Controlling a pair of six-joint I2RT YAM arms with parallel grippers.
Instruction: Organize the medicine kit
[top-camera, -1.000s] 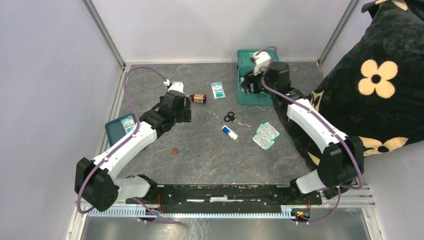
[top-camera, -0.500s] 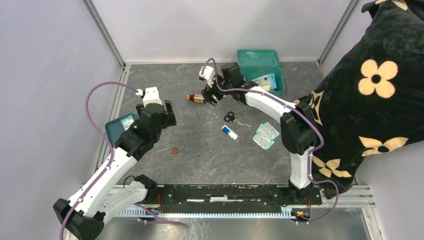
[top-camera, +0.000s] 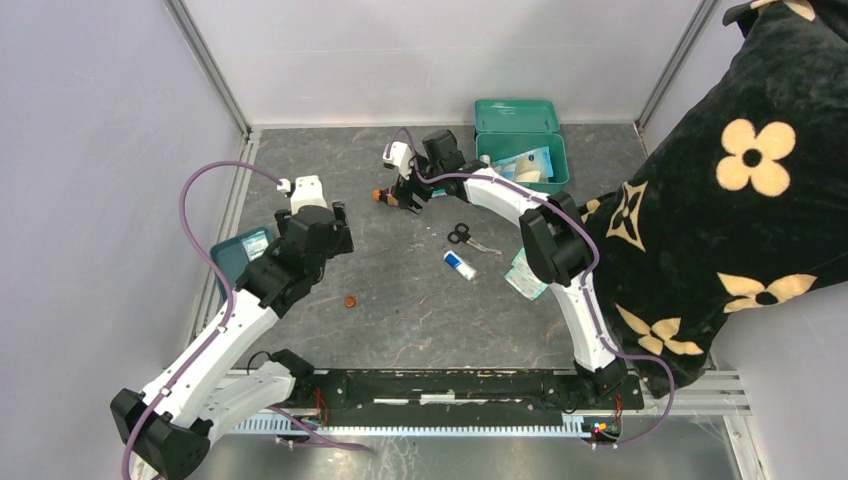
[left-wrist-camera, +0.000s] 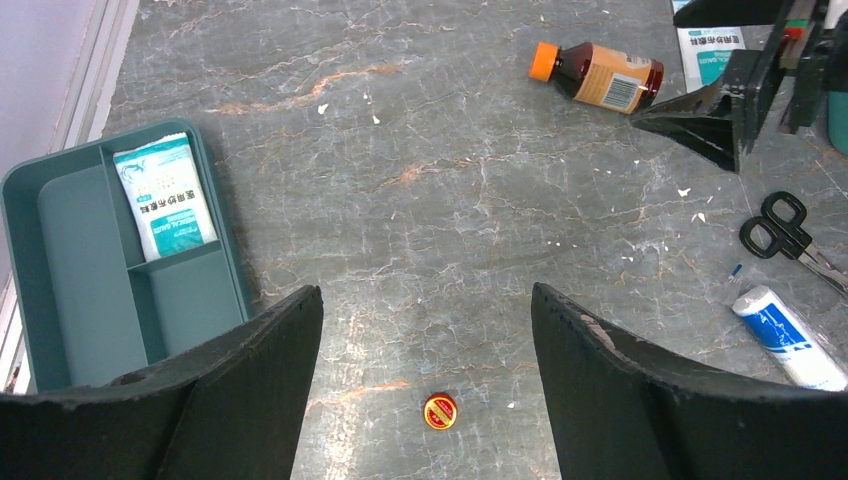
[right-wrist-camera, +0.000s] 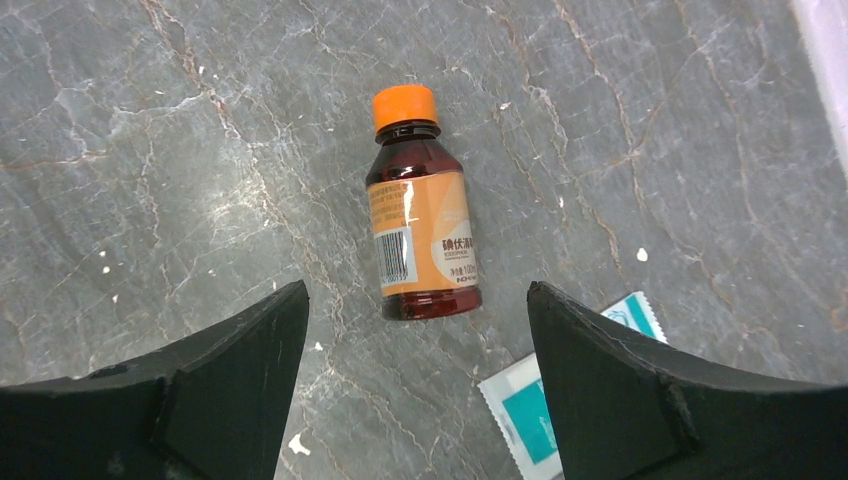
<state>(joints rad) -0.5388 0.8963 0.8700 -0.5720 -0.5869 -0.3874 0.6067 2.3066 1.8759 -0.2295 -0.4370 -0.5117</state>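
The right gripper moves down over the label of the bottle (right-wrist-camera: 420, 210) near its base next and closes.
The medicine kit (top-camera: 556, 170) is a teal box at the back, lid up, with a pale packet (top-camera: 528, 160) inside. A brown bottle (right-wrist-camera: 420, 210) with an orange cap lies on its side on the table, also seen as the bottle (left-wrist-camera: 598, 78) in the left wrist view. My right gripper (right-wrist-camera: 417, 290) hovers open over the bottle's base, fingers either side and not touching. My left gripper (left-wrist-camera: 425, 288) is open and empty above bare table, near a small red cap (left-wrist-camera: 439, 411).
A shallow teal divided tray (left-wrist-camera: 60, 250) at the left edge holds a sachet (left-wrist-camera: 165, 195). Another sachet (right-wrist-camera: 530, 405) lies beside the bottle. Scissors (top-camera: 462, 235), a white tube (top-camera: 459, 265) and packets (top-camera: 523, 272) lie mid-table. A black flowered cushion (top-camera: 760, 150) fills the right.
My right arm swung from the kit leftward to the bottle and its jaws widened. My left arm drew back from the bottle toward the tray.
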